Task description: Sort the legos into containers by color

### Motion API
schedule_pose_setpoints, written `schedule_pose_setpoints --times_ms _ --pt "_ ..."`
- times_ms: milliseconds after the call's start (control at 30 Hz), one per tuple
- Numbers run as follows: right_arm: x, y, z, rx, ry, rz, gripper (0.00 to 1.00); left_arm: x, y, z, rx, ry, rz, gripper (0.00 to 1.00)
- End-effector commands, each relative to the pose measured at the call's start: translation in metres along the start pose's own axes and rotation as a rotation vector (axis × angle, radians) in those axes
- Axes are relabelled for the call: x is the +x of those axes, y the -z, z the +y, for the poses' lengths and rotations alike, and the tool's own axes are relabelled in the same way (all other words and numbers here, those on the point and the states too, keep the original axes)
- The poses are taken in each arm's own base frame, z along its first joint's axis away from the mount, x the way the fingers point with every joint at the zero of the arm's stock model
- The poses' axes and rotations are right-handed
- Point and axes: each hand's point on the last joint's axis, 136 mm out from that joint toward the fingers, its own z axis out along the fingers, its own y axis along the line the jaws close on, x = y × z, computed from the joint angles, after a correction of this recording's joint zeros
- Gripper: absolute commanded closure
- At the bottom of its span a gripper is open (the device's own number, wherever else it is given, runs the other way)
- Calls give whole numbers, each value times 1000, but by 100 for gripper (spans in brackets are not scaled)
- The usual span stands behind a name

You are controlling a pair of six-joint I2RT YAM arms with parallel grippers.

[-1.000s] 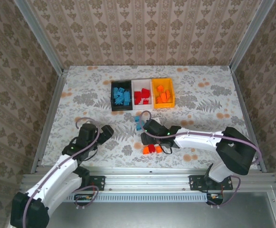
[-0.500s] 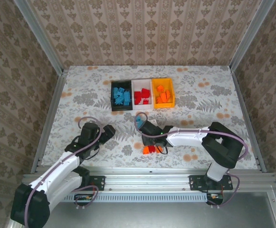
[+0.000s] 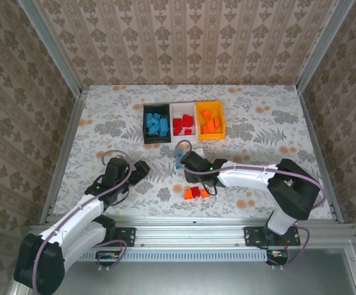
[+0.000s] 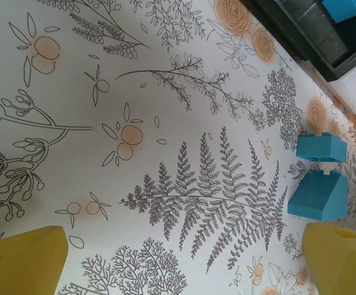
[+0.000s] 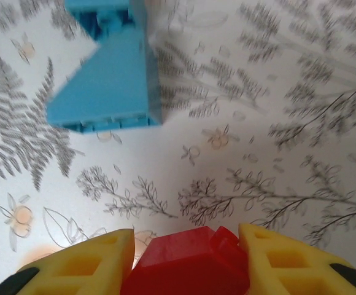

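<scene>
I need to raise my right gripper next and carry the red lego outward over the white bin [image 3: 183, 120] to release it there, since that bin already holds red bricks.
My right gripper [image 5: 187, 246] is shut on a red lego [image 5: 190, 267], which sits between its yellow fingers [image 5: 86, 261]. Just ahead of it lies a light blue lego [image 5: 107, 80] on the table. From above, the right gripper [image 3: 188, 161] is beside the two blue legos [image 3: 178, 157], below the joined bins: black [image 3: 146, 126] holding blue bricks, white [image 3: 182, 112] holding red, orange-yellow [image 3: 210, 106] holding orange. My left gripper [image 4: 181, 258] is open over bare tablecloth, with the two blue legos [image 4: 318, 195] to its right. It appears in the overhead view as the left gripper [image 3: 140, 169].
A small cluster of orange and red legos [image 3: 196, 192] lies near the front edge, under the right arm. The black bin's corner [image 4: 307, 37] is at the upper right of the left wrist view. Patterned walls and metal rails surround the table.
The right gripper has moved only a little and is still beside the orange-red cluster. The left arm has barely shifted.
</scene>
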Motion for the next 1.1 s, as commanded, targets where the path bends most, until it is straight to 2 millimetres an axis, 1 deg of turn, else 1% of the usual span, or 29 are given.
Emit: schedule_pose_setpoints --times_ms 0,33,67,133,200,300,367,400,467,500,533,600,633,667,700,733,800,900,967,1000,1033,1067 --pt "-49 26 -13 26 -4 -112 65 -1 0 -14 51 -14 6 0" --pt "-59 29 -17 30 -10 -129 65 -1 -1 -16 62 -16 10 0" --pt "-74 31 -21 33 -21 -150 65 0 -2 -18 74 -15 13 0" --pt "-99 30 -28 35 -38 -180 65 2 -4 -21 92 -9 29 0" --pt "-122 21 -32 36 -47 -189 65 5 -7 -25 120 -4 45 0" --pt "-156 2 -29 43 -23 -195 65 8 -9 -27 130 9 67 0" --pt "-177 -17 -30 60 -12 -182 65 11 -10 -25 125 13 84 0" --pt "-182 -27 -30 64 -7 -167 65 12 -10 -25 124 14 91 0" --pt "-200 -45 -29 73 -2 -153 65 14 -10 -24 123 18 100 0" --pt "-208 -48 -27 71 3 -154 64 15 -9 -24 123 19 101 0" --pt "-212 -57 -28 80 12 -138 64 14 -8 -23 121 22 101 0" --pt "-219 -67 -28 91 18 -124 61 13 -6 -24 126 21 94 0" --pt "-223 -70 -26 92 23 -122 57 12 -4 -24 128 19 90 0" --pt "-227 -70 -26 97 27 -123 51 11 -3 -25 131 20 84 0" --pt "-229 -68 -25 96 30 -126 46 10 -2 -27 136 16 79 0" --pt "-233 -63 -23 89 29 -138 43 8 -1 -28 140 12 73 0" --pt "-241 -48 -18 77 37 -175 41 6 1 -31 146 3 70 0" --pt "-250 -17 -14 62 46 -232 37 4 2 -35 142 -6 72 0" --pt "-252 7 -15 54 40 -270 36 4 0 -37 143 -9 78 0" --pt "-248 14 -16 50 38 -277 36 4 0 -38 145 -10 82 0" --pt "-242 27 -16 41 37 -290 36 5 -1 -39 147 -11 89 0" --pt "-231 36 -17 35 35 -294 36 5 -2 -41 150 -14 93 0"
